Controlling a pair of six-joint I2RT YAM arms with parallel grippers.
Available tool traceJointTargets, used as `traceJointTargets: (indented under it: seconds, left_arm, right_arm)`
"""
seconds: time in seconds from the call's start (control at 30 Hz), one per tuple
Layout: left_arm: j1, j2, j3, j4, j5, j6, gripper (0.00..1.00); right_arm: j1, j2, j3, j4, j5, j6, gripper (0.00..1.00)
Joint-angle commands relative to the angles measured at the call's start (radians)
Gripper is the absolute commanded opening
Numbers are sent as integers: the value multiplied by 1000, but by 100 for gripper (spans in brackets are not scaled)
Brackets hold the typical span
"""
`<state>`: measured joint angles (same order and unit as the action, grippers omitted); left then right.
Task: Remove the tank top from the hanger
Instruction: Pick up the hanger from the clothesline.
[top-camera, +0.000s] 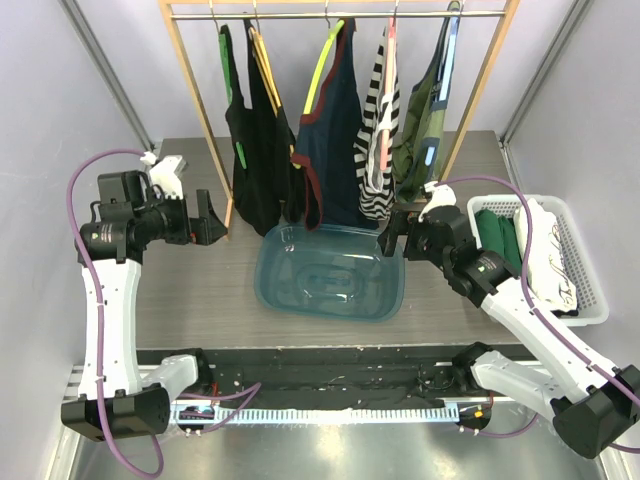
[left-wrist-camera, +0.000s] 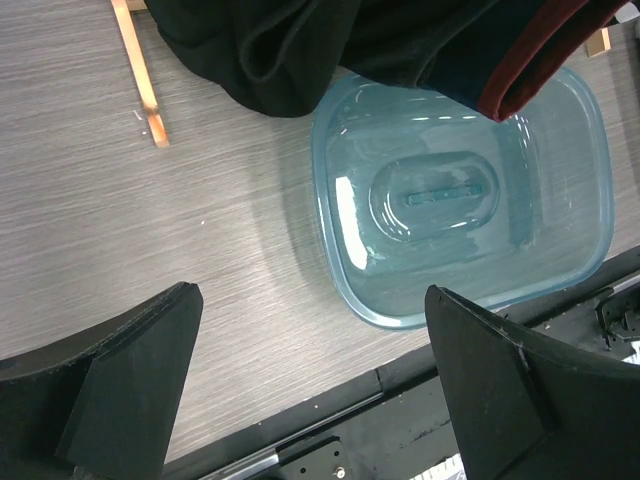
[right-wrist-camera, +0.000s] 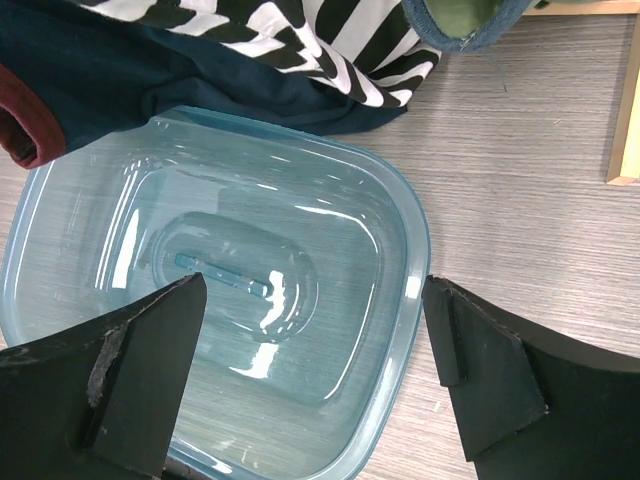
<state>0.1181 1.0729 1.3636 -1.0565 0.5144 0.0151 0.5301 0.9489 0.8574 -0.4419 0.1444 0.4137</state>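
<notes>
My left gripper should next rise, reach outward and close on the green hanger's upper arm (top-camera: 224, 66) below the rack's bar, as the nearest black top hangs there.
Several tank tops hang on hangers from the wooden rack's rail (top-camera: 330, 15): two black ones, a navy one with dark red trim (top-camera: 330, 130), a black-and-white striped one (top-camera: 378, 130) and an olive green one (top-camera: 420, 130). My left gripper (top-camera: 212, 222) is open and empty, left of the black tops. My right gripper (top-camera: 392, 232) is open and empty, just below the striped top, over the right rim of the blue bin (top-camera: 332, 272). The navy hem (left-wrist-camera: 520, 70) and the striped hem (right-wrist-camera: 320, 40) show in the wrist views.
The clear blue bin (left-wrist-camera: 460, 200) stands empty under the clothes and also shows in the right wrist view (right-wrist-camera: 400, 260). A white basket (top-camera: 590, 300) with folded clothes stands at the right. The rack's wooden posts (top-camera: 200, 110) reach the table. Grey walls close both sides.
</notes>
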Motion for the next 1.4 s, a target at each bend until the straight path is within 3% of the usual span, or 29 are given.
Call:
traceJointTargets:
  seconds: [0.0, 0.17, 0.37, 0.53, 0.67, 0.9, 1.17, 1.37]
  left_arm:
    - [0, -14, 5, 42, -10, -10, 100]
    - [2, 10, 176, 33, 44, -36, 100]
    - [0, 186, 619, 50, 45, -151, 100]
    - [-18, 363, 883, 88, -25, -253, 100]
    - [-44, 450, 942, 208, -69, -323, 100]
    - [-271, 538, 968, 316, -339, -271, 100]
    - [-310, 611, 1026, 351, -614, -267, 100]
    - [-325, 637, 1005, 378, -629, -245, 100]
  right_arm:
    - [8, -22, 17, 31, 6, 4, 100]
    - [10, -38, -1, 38, 12, 0, 100]
    - [13, -45, -11, 48, 14, 5, 100]
    - [13, -64, -23, 61, 17, 17, 99]
    - [18, -85, -38, 68, 18, 25, 98]
    - [18, -114, -43, 62, 30, 25, 95]
    - [19, -153, -75, 55, 26, 46, 93]
    - [19, -144, -66, 54, 11, 48, 91]
